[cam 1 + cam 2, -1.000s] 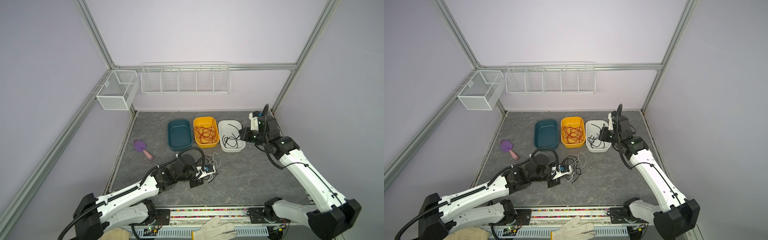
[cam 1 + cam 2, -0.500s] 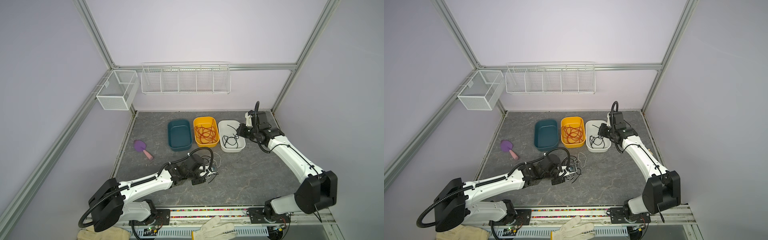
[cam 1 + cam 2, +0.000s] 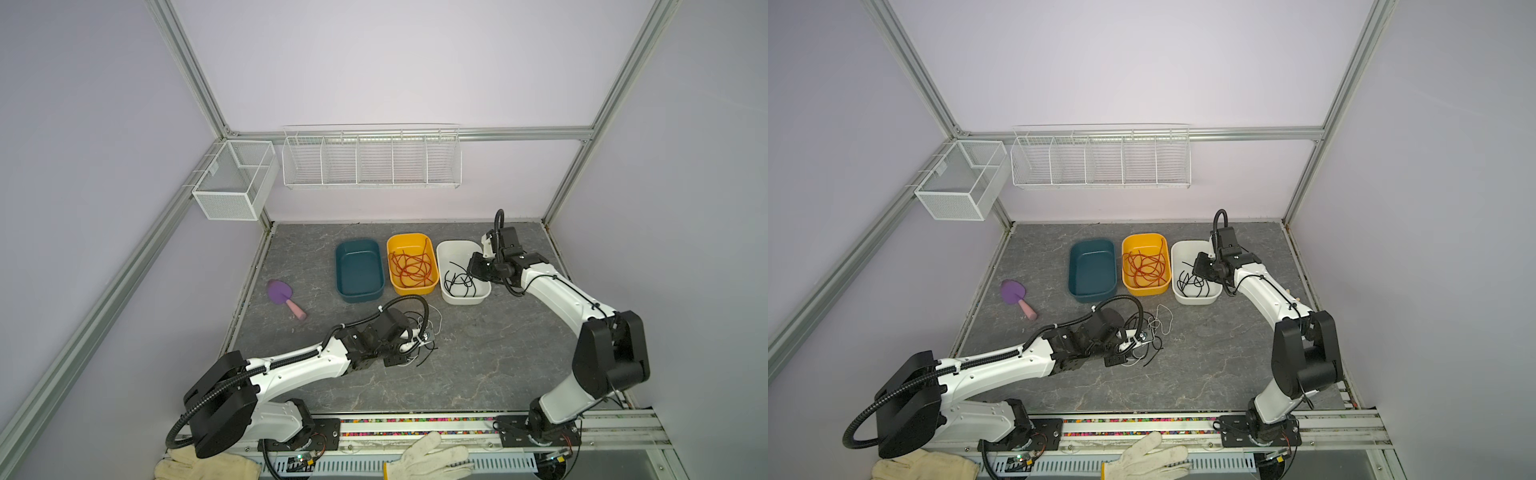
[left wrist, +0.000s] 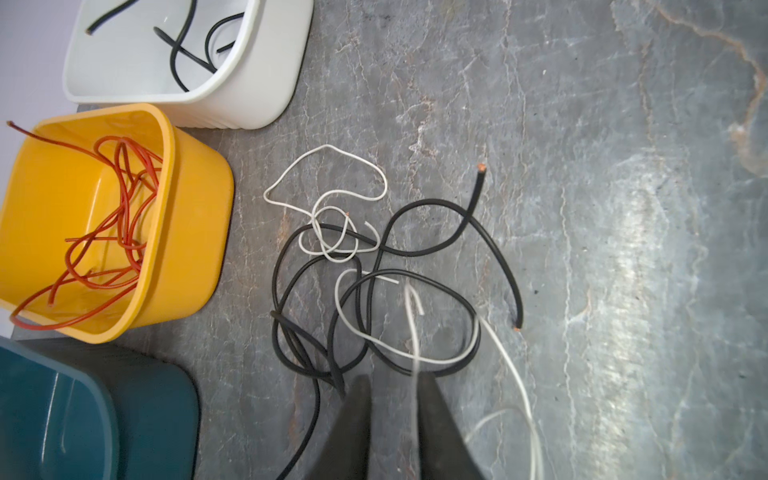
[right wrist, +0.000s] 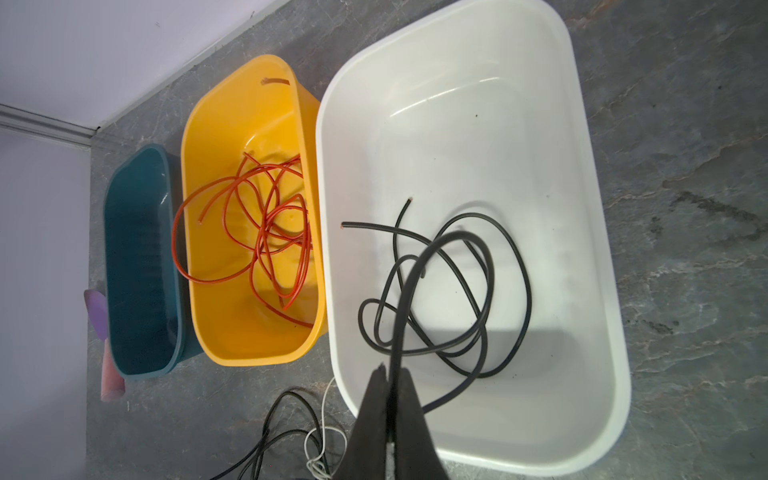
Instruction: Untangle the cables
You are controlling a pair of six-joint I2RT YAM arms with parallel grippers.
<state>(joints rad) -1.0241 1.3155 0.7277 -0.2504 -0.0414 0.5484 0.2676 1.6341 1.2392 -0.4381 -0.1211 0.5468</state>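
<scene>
I will next lower my right gripper toward the black pile and open it to let go of its cable, because more black cables are already in the white bin (image 3: pixel 465 299).
A tangle of black and white cables (image 4: pixel 374 274) lies on the grey table in front of the bins, and shows in both top views (image 3: pixel 424 328) (image 3: pixel 1154 328). My left gripper (image 4: pixel 392 382) hangs low over its near edge (image 3: pixel 419 338). Its jaws stand apart, and a white cable runs through the gap along one finger. My right gripper (image 5: pixel 390 370) hovers over the white bin (image 3: pixel 465 299), shut on a black cable (image 5: pixel 405 299) that loops down into it. More black cables (image 5: pixel 490 266) lie in that bin. Red-orange cables (image 3: pixel 411 268) fill the yellow bin (image 3: pixel 411 237).
An empty teal bin (image 3: pixel 357 270) stands left of the yellow one. A purple scoop (image 3: pixel 278 293) lies at the table's left. Two white wire baskets (image 3: pixel 370 158) (image 3: pixel 232 183) hang on the back and left walls. Work gloves (image 3: pixel 428 457) lie on the front rail.
My left jaws were shut and now stand apart. The right arm has come down, and its gripper has moved slightly left over the white bin, still holding the black cable.
</scene>
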